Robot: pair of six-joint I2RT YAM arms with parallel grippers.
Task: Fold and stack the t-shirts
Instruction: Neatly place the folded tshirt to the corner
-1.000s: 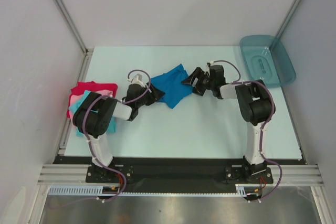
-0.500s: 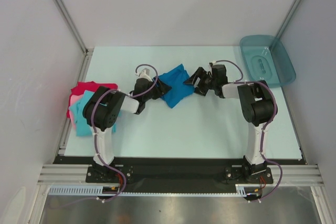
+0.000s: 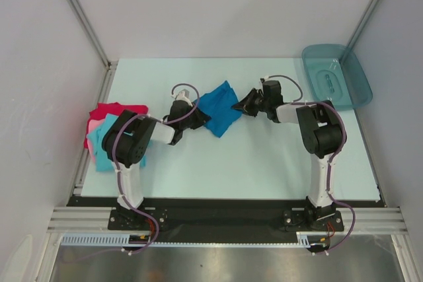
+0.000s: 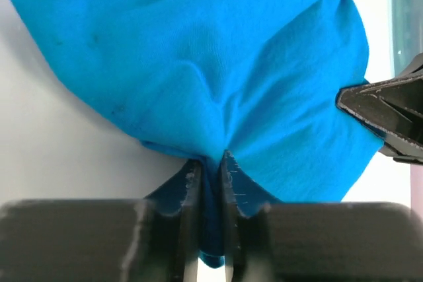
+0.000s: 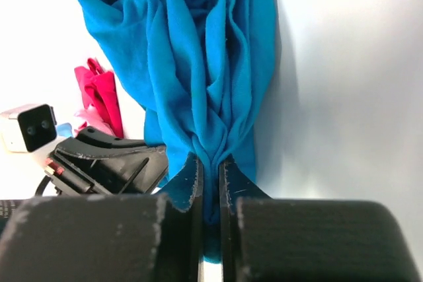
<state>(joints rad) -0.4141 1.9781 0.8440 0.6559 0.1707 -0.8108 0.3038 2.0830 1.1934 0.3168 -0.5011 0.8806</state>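
My left gripper lifts next, carries the medium blue t-shirt's edge to the left in the top view and releases it from higher up than it is now. The light turquoise t-shirt (image 3: pixel 102 153) below it tops the pile.
A medium blue t-shirt (image 3: pixel 219 106) lies crumpled at the table's middle. My left gripper (image 3: pixel 198 117) is shut on its left edge; the left wrist view shows blue cloth (image 4: pixel 218 97) pinched between the jaws of the left gripper (image 4: pixel 211 163). My right gripper (image 3: pixel 240 104) is shut on the shirt's right edge, and the cloth (image 5: pixel 192 64) bunches into the jaws of the right gripper (image 5: pixel 210 166). At the table's left edge lies a pile of the red t-shirt (image 3: pixel 109 109), the pink t-shirt (image 3: pixel 97 125) and the light turquoise t-shirt (image 3: pixel 102 153).
A teal translucent plastic tray (image 3: pixel 337 77) sits at the back right corner, partly over the table edge. Metal frame posts rise at the back corners, and white walls enclose the table (image 3: pixel 251 163).
Both grippers have shut on the blue t-shirt's opposite edges. The left gripper has moved right up to the shirt's left side; the right gripper has stayed close to where it was.
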